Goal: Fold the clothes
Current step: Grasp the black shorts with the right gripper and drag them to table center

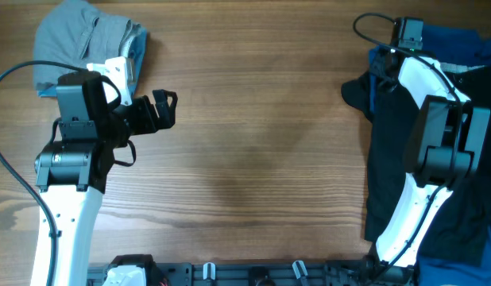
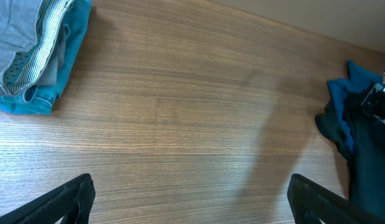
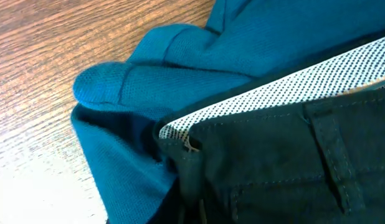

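Note:
I need to carry the waistband to the left in the overhead view with my right gripper, to the open bare wood beside my left gripper, and release it there.
A folded stack of grey and blue clothes (image 1: 86, 40) lies at the table's far left; it also shows in the left wrist view (image 2: 37, 50). My left gripper (image 1: 162, 109) is open and empty, just right of that stack, above bare wood (image 2: 189, 199). A loose pile of dark trousers (image 1: 396, 159) and a blue garment (image 1: 460, 48) lies along the right side. My right gripper (image 1: 379, 70) is down in that pile at the far right. In the right wrist view it is shut (image 3: 195, 211) on the dark trousers (image 3: 286, 162) at their dotted waistband, next to the blue garment (image 3: 180, 62).
The wooden table (image 1: 253, 143) stretches between the two arms. The pile also shows at the right edge of the left wrist view (image 2: 357, 130). Cables run along both arms. A black rail (image 1: 253, 274) lines the front edge.

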